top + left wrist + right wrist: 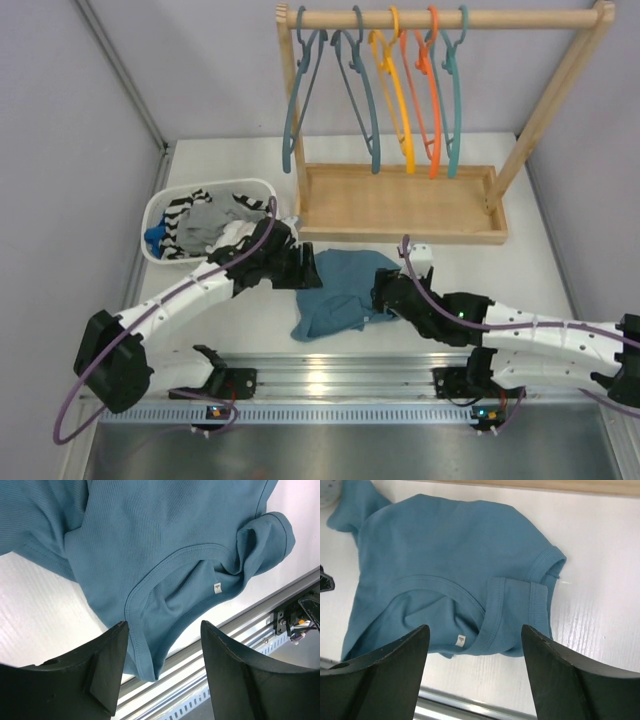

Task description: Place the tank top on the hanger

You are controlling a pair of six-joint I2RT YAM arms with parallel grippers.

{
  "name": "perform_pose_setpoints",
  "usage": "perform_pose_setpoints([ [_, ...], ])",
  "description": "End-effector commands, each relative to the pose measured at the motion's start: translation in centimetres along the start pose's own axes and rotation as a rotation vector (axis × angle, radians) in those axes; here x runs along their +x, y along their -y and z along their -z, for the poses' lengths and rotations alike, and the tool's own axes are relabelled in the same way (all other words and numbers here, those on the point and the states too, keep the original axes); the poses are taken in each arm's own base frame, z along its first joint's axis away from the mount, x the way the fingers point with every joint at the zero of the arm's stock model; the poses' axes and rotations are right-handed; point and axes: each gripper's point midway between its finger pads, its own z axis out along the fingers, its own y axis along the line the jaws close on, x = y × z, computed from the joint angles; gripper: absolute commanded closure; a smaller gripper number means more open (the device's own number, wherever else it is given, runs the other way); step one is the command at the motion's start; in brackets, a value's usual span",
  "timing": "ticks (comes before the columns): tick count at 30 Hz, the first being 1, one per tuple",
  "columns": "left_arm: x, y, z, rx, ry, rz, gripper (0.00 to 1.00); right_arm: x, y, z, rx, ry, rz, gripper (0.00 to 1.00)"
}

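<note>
I need to raise the open fingers of my right gripper outward around the hanger's near arm (456,118) and close them, because the light teal-green hanger hangs above and outward of my gripper.
The teal-blue tank top (340,290) lies crumpled flat on the white table between my two arms. Its neckline and label face up in the left wrist view (165,540) and the right wrist view (445,565). The light teal-green hanger (455,100) hangs near the middle of the wooden rail. My left gripper (310,270) is open and empty over the tank top's left edge, with one strap edge between its fingers (165,627). My right gripper (386,292) is open and empty at the tank top's right side, with the neckline between its fingers (475,630).
A wooden rack (400,205) stands at the back with two slate-blue hangers (362,95), a yellow one (395,95) and an orange one. A white basket (155,212) of grey, white and striped clothes sits at the left. A metal rail (340,375) runs along the near edge.
</note>
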Motion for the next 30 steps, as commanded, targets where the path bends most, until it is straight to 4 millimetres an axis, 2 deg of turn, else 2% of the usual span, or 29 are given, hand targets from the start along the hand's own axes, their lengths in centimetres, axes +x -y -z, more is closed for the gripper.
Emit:
perform_pose_setpoints([
  [1,-1.2,0.6,2.6,-0.008,0.067,-0.042,0.35,-2.6,-2.6,2.3,-0.124,0.021,0.090,0.26],
  [3,-1.3,0.6,3.2,-0.012,0.080,-0.047,0.35,-4.8,-5.6,3.8,-0.230,0.045,0.103,0.25],
  [4,-1.4,0.5,3.7,-0.020,0.091,-0.048,0.35,-5.6,-6.7,4.3,-0.271,0.053,0.162,0.25],
  [5,-1.5,0.5,3.9,-0.020,0.095,-0.047,0.35,-7.9,-8.6,5.4,-0.309,0.072,0.168,0.25],
  [7,-1.7,0.8,4.5,-0.014,0.112,-0.047,0.35,-10.5,-10.6,7.0,-0.360,0.101,0.227,0.25],
  [8,-1.7,0.8,4.7,-0.012,0.115,-0.044,0.35,-13.7,-12.4,8.7,-0.397,0.146,0.212,0.25],
  [10,-1.8,1.0,5.1,-0.007,0.127,-0.039,0.35,-16.9,-13.5,10.4,-0.420,0.200,0.231,0.25],
  [11,-1.8,1.0,5.2,-0.007,0.127,-0.037,0.35,-20.3,-14.7,12.0,-0.431,0.255,0.204,0.25],
  [12,-1.8,1.0,5.3,-0.006,0.128,-0.036,0.35,-21.5,-13.8,11.9,-0.358,0.265,0.227,0.27],
  [13,-1.8,1.1,5.5,-0.004,0.132,-0.033,0.35,-23.0,-13.8,12.2,-0.325,0.291,0.263,0.27],
  [14,-1.8,1.1,5.6,-0.002,0.135,-0.032,0.35,-25.6,-14.6,13.0,-0.309,0.335,0.253,0.28],
  [16,-1.8,1.1,5.8,-0.002,0.140,-0.032,0.35,-28.0,-13.6,13.3,-0.236,0.369,0.282,0.28],
  [17,-1.8,1.1,5.8,-0.002,0.143,-0.033,0.35,-30.2,-13.7,14.6,-0.251,0.410,0.250,0.28],
  [21,-1.7,1.2,5.8,0.004,0.138,-0.034,0.36,-35.1,-10.6,16.6,-0.185,0.508,0.160,0.27],
  [23,-1.9,1.4,6.0,0.009,0.143,-0.035,0.36,-36.9,-7.9,16.5,-0.092,0.549,0.127,0.27],
  [24,-1.9,1.4,6.0,0.012,0.140,-0.038,0.36,-37.9,-5.7,16.7,-0.029,0.577,0.097,0.27],
  [26,-1.9,1.5,5.9,0.012,0.137,-0.044,0.36,-38.9,-3.4,17.1,0.014,0.612,0.060,0.26],
  [27,-1.9,1.5,5.9,0.012,0.133,-0.047,0.36,-39.7,-1.6,17.0,0.063,0.630,0.037,0.25],
  [30,-1.9,1.6,5.8,0.018,0.127,-0.056,0.36,-40.7,1.5,16.4,0.124,0.644,0.017,0.26],
])
